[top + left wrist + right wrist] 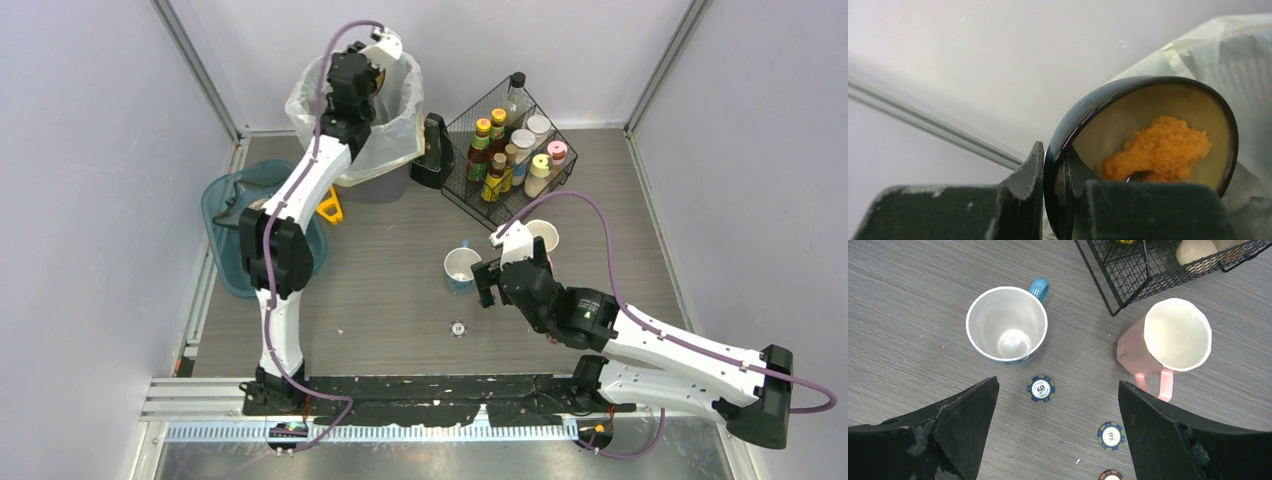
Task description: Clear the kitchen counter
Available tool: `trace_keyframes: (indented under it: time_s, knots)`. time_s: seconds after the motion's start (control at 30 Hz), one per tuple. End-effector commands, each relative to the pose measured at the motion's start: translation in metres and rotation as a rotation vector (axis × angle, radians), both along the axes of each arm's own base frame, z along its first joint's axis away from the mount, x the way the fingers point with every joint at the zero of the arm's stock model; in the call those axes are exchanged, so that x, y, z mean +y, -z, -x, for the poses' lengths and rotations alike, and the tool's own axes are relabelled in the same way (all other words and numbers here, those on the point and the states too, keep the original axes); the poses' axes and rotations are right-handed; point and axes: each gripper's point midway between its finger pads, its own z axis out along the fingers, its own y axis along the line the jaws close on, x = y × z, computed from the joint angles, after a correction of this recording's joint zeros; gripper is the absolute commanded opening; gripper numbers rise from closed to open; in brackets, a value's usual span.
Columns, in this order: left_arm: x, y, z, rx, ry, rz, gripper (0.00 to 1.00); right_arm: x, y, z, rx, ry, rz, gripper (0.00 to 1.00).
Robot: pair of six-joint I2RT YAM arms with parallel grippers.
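The robot's left gripper should next tip the orange food out into the bin, then swing back and down onto the dark dish in the teal tub, to the gripper's left in the top view, and let go of the blue bowl.
The kitchen counter [390, 290] is dark grey wood-grain. My left gripper [375, 72] is raised over a bag-lined bin [400, 135] at the back. In the left wrist view the gripper [1053, 160] is shut on the rim of a blue bowl [1118, 120] with a tan inside, tipped on its side with orange food [1160, 147] stuck inside. My right gripper [510, 275] is open and empty above the counter. In the right wrist view it [1058, 382] sits between a blue mug [1007, 325] and a pink mug [1168, 340], over poker chips [1041, 389].
A black wire rack [510, 150] of bottles stands at the back right. A teal tub [228, 250] sits at the left edge, with a yellow object [330, 210] beside it. A black container [433, 150] stands next to the bin. One chip [458, 327] lies mid-counter.
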Motion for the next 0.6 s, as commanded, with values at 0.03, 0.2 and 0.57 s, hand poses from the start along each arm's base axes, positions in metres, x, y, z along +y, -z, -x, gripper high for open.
trace_keyframes:
  time_s: [0.03,0.2,0.57]
  knots:
    - [0.013,-0.095,0.027,-0.282,-0.088,-0.195,0.00,-0.001,-0.020,-0.006,-0.052,0.024,-0.031,0.95]
    - [0.014,-0.097,0.033,-0.265,-0.118,-0.296,0.00,0.000,-0.020,-0.005,-0.051,0.023,-0.040,0.95]
    - [0.015,-0.111,0.050,-0.290,-0.159,-0.372,0.00,-0.002,-0.021,-0.003,-0.048,0.023,-0.064,0.95]
